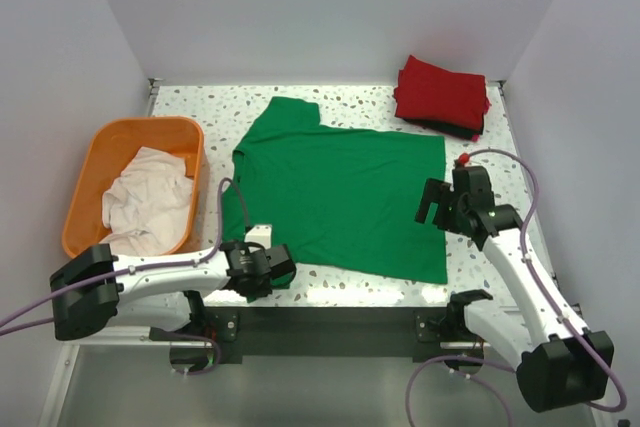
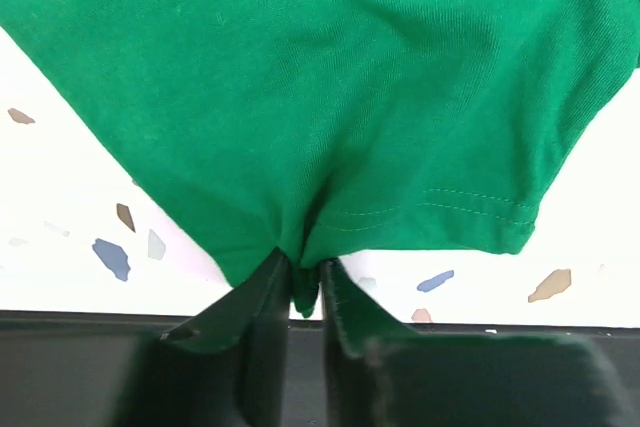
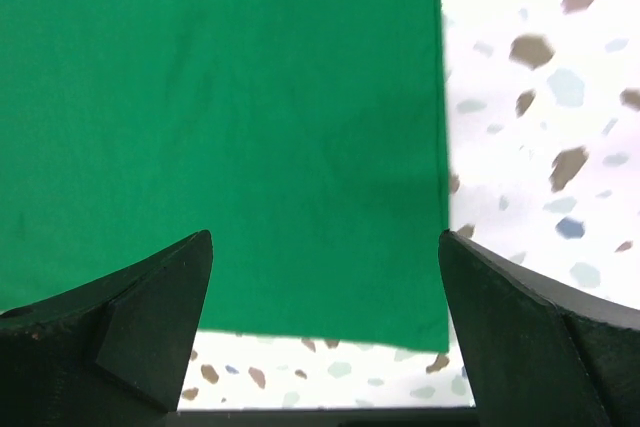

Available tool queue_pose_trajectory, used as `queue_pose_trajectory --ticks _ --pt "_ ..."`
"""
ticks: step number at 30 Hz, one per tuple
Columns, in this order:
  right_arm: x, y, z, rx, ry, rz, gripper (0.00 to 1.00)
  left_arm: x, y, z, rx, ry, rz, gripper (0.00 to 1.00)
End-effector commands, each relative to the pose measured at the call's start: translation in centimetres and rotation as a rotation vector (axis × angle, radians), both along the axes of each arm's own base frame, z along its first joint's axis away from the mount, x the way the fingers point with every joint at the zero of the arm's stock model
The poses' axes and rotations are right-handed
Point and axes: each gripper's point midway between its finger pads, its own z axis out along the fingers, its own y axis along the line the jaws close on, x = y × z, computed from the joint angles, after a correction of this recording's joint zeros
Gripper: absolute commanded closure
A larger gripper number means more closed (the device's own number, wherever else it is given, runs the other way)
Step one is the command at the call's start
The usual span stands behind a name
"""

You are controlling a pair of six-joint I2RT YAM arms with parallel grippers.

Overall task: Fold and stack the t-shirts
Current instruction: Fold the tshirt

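Next, my right gripper moves back and down onto the t-shirt's near edge (image 1: 413,275) (image 3: 355,341), beside the t-shirt's corner, since that edge lies below and back from its open fingers.
A bright green t-shirt (image 1: 340,187) lies spread flat in the middle of the table. My left gripper (image 1: 284,271) is at its near left corner, shut on a pinch of the green cloth (image 2: 305,287) beside the stitched sleeve hem (image 2: 470,202). My right gripper (image 1: 432,202) hovers open over the shirt's right edge; in the right wrist view its fingertips (image 3: 165,297) straddle the near right corner of the green t-shirt (image 3: 220,127) with nothing between them. A folded red t-shirt (image 1: 440,92) rests on a black one (image 1: 458,130) at the back right. An off-white t-shirt (image 1: 150,202) lies crumpled in the basket.
The orange plastic basket (image 1: 95,162) stands at the left side of the speckled table (image 1: 480,162). White walls close off the left, back and right. The table's dark front edge (image 2: 500,347) runs just under the left gripper.
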Motion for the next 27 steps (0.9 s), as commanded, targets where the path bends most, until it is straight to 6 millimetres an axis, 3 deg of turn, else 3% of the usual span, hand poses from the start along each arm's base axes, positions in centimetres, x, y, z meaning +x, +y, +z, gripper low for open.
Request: queue_pose_trajectory --ticks 1,4,10,15,20,27 --pt "-3.9 2.6 -0.9 0.079 0.097 0.082 0.02 0.5 0.1 -0.3 0.017 -0.016 -0.004 0.8" --pt "-7.2 5.2 -1.4 0.111 0.156 0.102 0.01 0.6 -0.2 0.1 0.014 -0.013 -0.019 0.91" --pt "-11.2 5.1 -4.5 0.095 0.267 -0.019 0.01 1.5 -0.1 0.8 0.037 -0.031 -0.025 1.0" --pt "-11.3 4.5 -6.3 0.085 0.281 -0.127 0.02 1.9 0.2 1.0 0.054 -0.031 -0.01 1.0" --pt "-10.3 6.0 -8.0 0.178 0.27 -0.2 0.02 2.5 -0.1 1.5 0.024 -0.044 -0.009 1.0" --pt "-10.3 4.6 -9.5 0.152 0.244 -0.29 0.05 3.3 -1.0 2.3 -0.009 -0.067 -0.037 1.0"
